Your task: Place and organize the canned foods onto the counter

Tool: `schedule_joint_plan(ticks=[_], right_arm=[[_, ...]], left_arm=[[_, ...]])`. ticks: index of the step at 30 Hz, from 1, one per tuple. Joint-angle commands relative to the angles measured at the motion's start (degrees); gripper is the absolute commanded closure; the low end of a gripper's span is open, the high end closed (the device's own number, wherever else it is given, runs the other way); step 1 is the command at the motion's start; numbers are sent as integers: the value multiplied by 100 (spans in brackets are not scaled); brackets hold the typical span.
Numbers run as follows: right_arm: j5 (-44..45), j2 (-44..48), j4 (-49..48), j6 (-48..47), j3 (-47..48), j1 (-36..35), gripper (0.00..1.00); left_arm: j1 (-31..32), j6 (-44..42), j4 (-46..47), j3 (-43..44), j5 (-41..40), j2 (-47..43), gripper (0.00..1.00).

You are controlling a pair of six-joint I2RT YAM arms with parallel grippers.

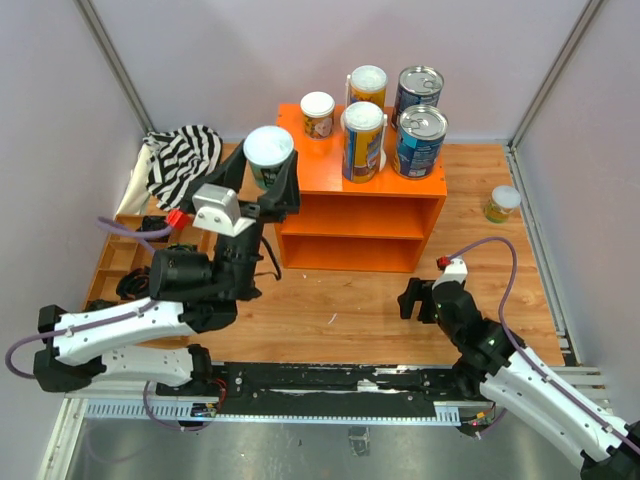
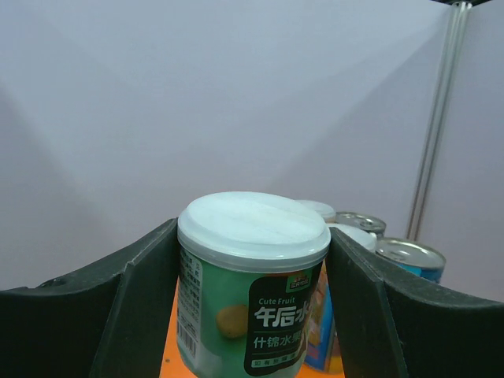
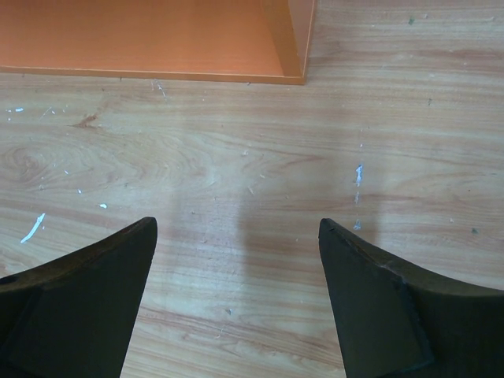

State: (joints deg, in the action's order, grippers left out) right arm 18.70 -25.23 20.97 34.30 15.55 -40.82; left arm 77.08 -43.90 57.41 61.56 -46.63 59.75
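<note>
My left gripper is to swing outward next onto the small yellow can's bare lid and let go, because the yellow can's lid is outward and to the gripper's right in the top view.
My left gripper is shut on a green-labelled can with a white lid, held in the air at the left end of the orange counter. In the left wrist view the green can sits between my fingers. On the counter top stand a small yellow can, two tall yellow-and-blue cans and two wide blue cans. A small can sits on the floor at the right. My right gripper is open and empty above the wooden floor.
A striped cloth lies behind the brown compartment tray at the left. The enclosure walls stand close behind the counter. The counter's lower front edge shows at the top of the right wrist view.
</note>
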Motion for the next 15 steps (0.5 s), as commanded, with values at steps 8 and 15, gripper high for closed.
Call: schedule_joint_plan(ticks=[8,15], right_arm=[[326,-145,-228,-141,425,-84,16],[367,-576,-617,-282,487,-71,16]], left_arm=[[-2654,2859,-1351,993,3032,733,97],[-4105,4305,-1455,1510,4816,1360,97]])
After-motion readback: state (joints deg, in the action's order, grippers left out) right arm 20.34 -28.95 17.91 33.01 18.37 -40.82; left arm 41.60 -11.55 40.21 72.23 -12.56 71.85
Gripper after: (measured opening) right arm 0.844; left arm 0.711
